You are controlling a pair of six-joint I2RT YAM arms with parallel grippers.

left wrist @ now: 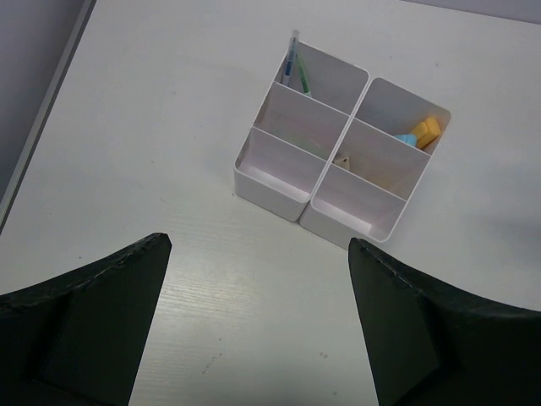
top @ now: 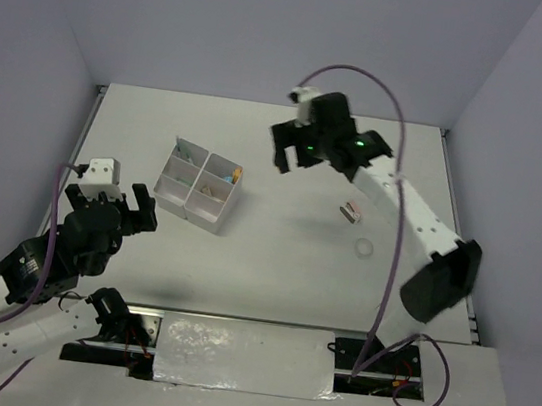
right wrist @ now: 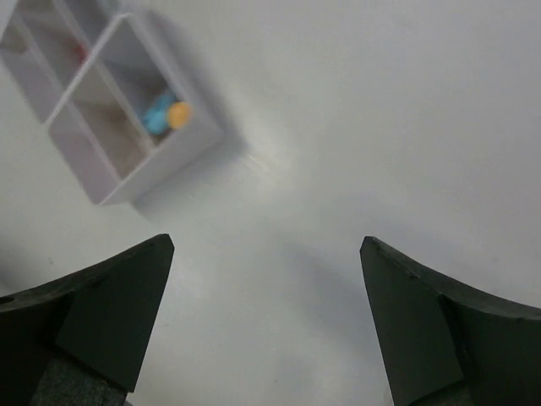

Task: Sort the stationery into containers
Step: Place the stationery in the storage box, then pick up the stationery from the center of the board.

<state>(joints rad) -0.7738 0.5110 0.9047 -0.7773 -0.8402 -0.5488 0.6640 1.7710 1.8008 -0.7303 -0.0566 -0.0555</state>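
Observation:
My right gripper next moves back past the small pink stapler and down onto the ring's rim farthest from the container, with the clear tape ring outside the container.
The whitish divided container (top: pixel 202 220) stands left of the table's centre. In the left wrist view the container (left wrist: pixel 272 191) holds thin pens (left wrist: pixel 294 69) in a far cell, blue and orange-yellow markers (left wrist: pixel 423 133) at the right, and a small tan piece (left wrist: pixel 342 159) in the middle. On the table to the right lie a small pink stapler (top: pixel 351 211) and a clear tape ring (top: pixel 364 246). My right gripper (top: pixel 292 163) hangs open and empty above the table, right of the container (right wrist: pixel 161 173). My left gripper (top: pixel 146 208) is open and empty, near the container's left front.
Grey walls close in the table on the left, back and right. The right arm's purple cable (top: pixel 381 279) loops down beside the arm. Both arm bases (top: pixel 230 354) sit at the near edge.

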